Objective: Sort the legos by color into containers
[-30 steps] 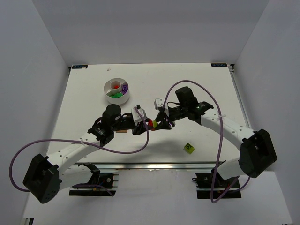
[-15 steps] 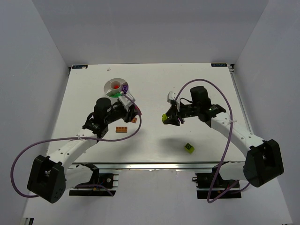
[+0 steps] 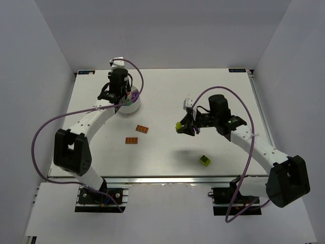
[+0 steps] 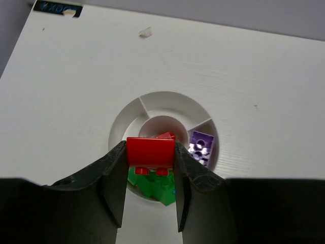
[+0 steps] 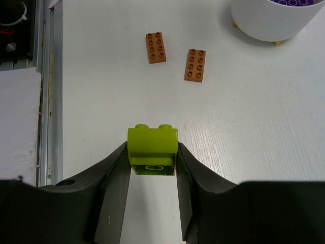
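The red brick goes down toward the dish next in my left gripper, then drops from it over the dish's round centre section [image 3: 129, 95] [image 4: 163, 132].
My left gripper [image 4: 150, 152] is shut on a red brick [image 4: 151, 151] and holds it above the round white divided dish [image 4: 121, 127], over its near side. In the dish lie a purple piece [image 4: 202, 147], green bricks [image 4: 155, 187] and a red piece [image 4: 166, 136] in the centre. My right gripper [image 5: 152, 155] is shut on a lime-green block [image 5: 152, 147], held above the table. Two orange plates [image 5: 156, 47] [image 5: 195, 65] lie flat beyond it. In the top view the left gripper [image 3: 122, 97] is at the dish [image 3: 133, 105] and the right gripper [image 3: 181, 127] is mid-table.
A green cube [image 3: 204, 160] lies on the table near the front, right of centre. The two orange plates [image 3: 142, 129] [image 3: 132, 141] lie between the dish and the front edge. The left arm's purple cable loops over the left side of the table.
The grippers met mid-table on one joined piece and pulled it apart. The left arm swung back to the dish with the red brick. The right arm drew right with the lime-green block.
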